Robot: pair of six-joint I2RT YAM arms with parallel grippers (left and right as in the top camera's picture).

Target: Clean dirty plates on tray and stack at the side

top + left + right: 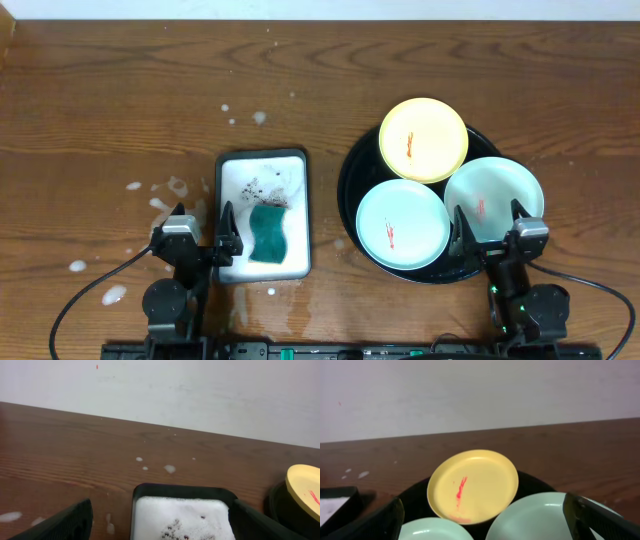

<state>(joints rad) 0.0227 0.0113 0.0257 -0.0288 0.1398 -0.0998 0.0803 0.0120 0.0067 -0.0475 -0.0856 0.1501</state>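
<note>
The plates have red smears, so I will move my left gripper over the white tray, tip its fingers down and lower them to pinch the green sponge's middle [267, 231].
The round black tray [352, 182] at the right holds three plates. The yellow plate [423, 139] with a red smear sits at its far side and leans on the tray's far rim; it also shows in the right wrist view [472, 485]. One mint plate [402, 223] lies at front left, the other [494, 198] at front right, each with a red smear. My right gripper [489, 232] is open and empty at the tray's near edge, its fingers [485, 522] wide apart. My left gripper [200, 232] is open and empty beside the white tray, fingers [160, 525] wide.
A rectangular white tray with a dark rim [262, 157] holds foam [182, 517], dark specks and a green sponge [268, 235]. Foam and water spots [160, 195] lie on the wooden table left of it and behind it [260, 118]. A white wall stands behind the table.
</note>
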